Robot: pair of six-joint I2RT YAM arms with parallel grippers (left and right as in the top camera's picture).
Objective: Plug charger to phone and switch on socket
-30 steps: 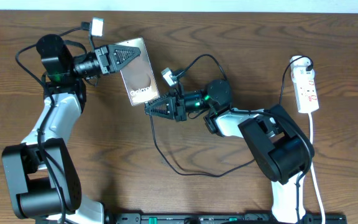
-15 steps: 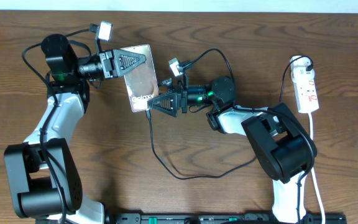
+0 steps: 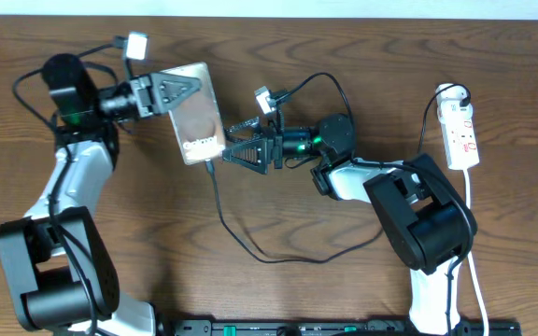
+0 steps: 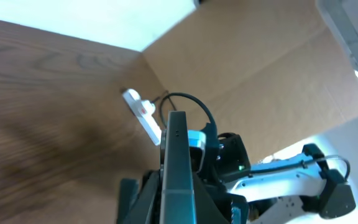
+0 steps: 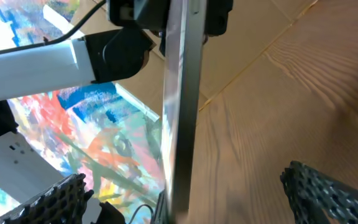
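My left gripper will next go back and down to release the phone [image 3: 197, 119] on the clear, bare wooden tabletop there.
My left gripper [image 3: 187, 86] is shut on the phone [image 3: 197, 119], which it holds off the table, its top end between the fingers. In the left wrist view the phone [image 4: 176, 155] shows edge-on between the jaws of that gripper [image 4: 179, 208]. The charger [image 3: 241, 241], a thin black cable, meets the phone's lower end and hangs in a loop across the table. My right gripper [image 3: 238, 142] stands open just right of the phone's lower end, holding nothing. In the right wrist view its fingers [image 5: 61, 199] spread wide around the phone's edge [image 5: 179, 93]. The socket [image 3: 462, 131] lies at the far right.
The socket's white cord [image 3: 473, 233] runs down the right side of the table. The right arm's base [image 3: 423, 229] stands between the cable loop and the socket. Cardboard walls [image 4: 241, 68] stand beyond the table's left and right sides.
My right gripper has opened and let go of the charger's tip at the phone. The left gripper has carried the phone a little to the left, and the cable trails with it.
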